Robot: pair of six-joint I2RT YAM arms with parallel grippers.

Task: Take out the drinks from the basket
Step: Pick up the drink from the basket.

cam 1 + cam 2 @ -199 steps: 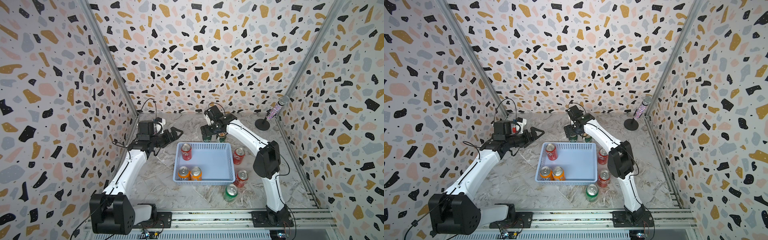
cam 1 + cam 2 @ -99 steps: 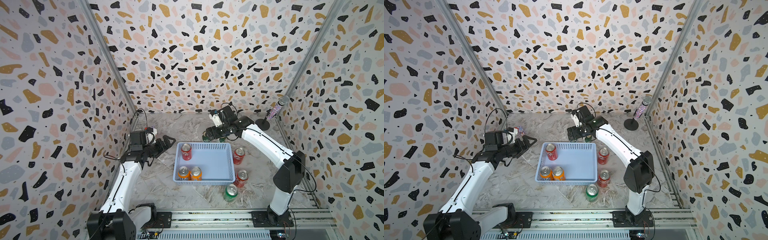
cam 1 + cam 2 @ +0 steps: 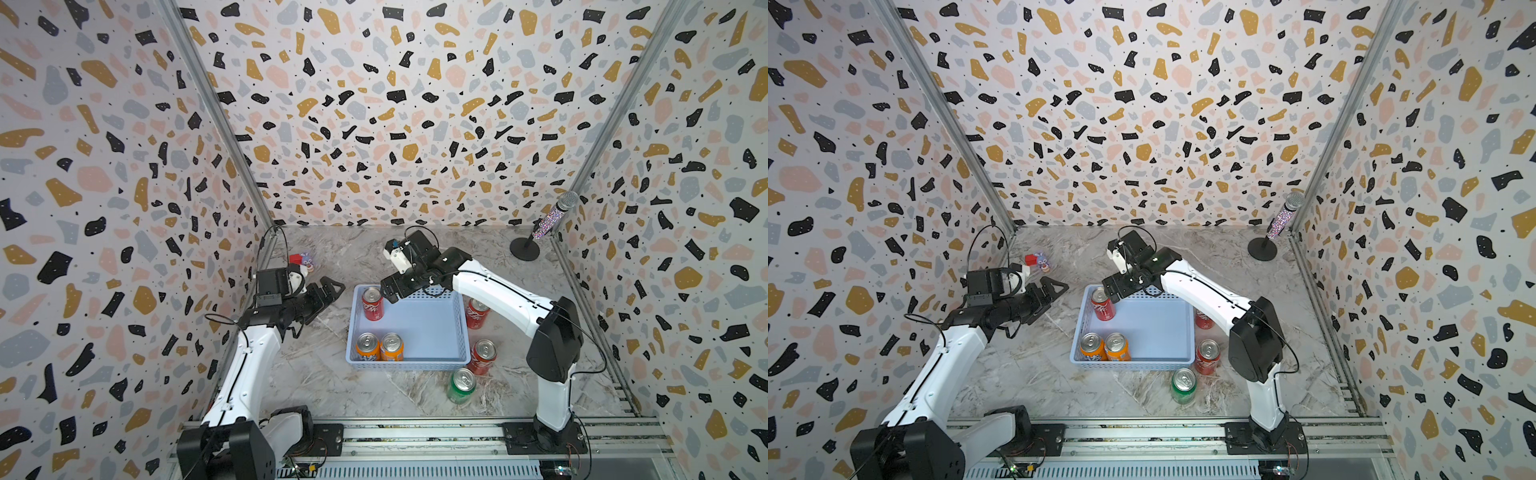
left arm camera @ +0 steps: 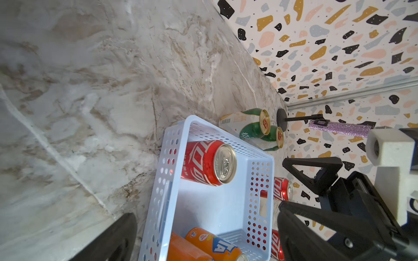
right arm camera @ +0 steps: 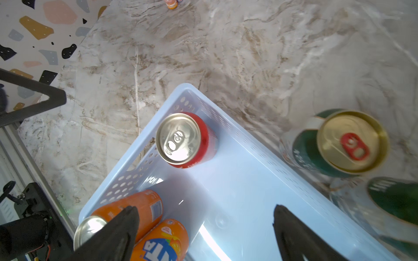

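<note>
My right gripper should move down and across toward the far corner of the basket next, around the red can's top [image 3: 372, 294] [image 5: 179, 138], because the can is standing upright there with its lid clear.
The pale blue basket [image 3: 415, 365] holds an upright red can [image 3: 372, 309] in its far left corner and two orange cans [image 3: 379, 348] at its near left. Two more red cans [image 3: 483, 358] stand on the table to its right, and a bright green can [image 3: 461, 386] stands in front of its near right corner. Two dark green-and-white cans [image 4: 251, 126] stand just beyond the basket's far wall, hidden by my right arm in both top views. My right gripper [image 3: 387, 292] hangs open and empty over the basket's far edge, right beside the red can. My left gripper [image 3: 330, 289] is open and empty, left of the basket.
A glittery microphone on a round black stand [image 3: 546, 224] is at the back right corner. A small toy figure [image 3: 302, 260] lies at the back left by the wall. Patterned walls close three sides, and a metal rail [image 3: 415, 436] runs along the front.
My right gripper has left the dark green-and-white cans behind the basket, swung left and nearer to the red can's corner, and opened wider. My left gripper drew slightly nearer and lower.
</note>
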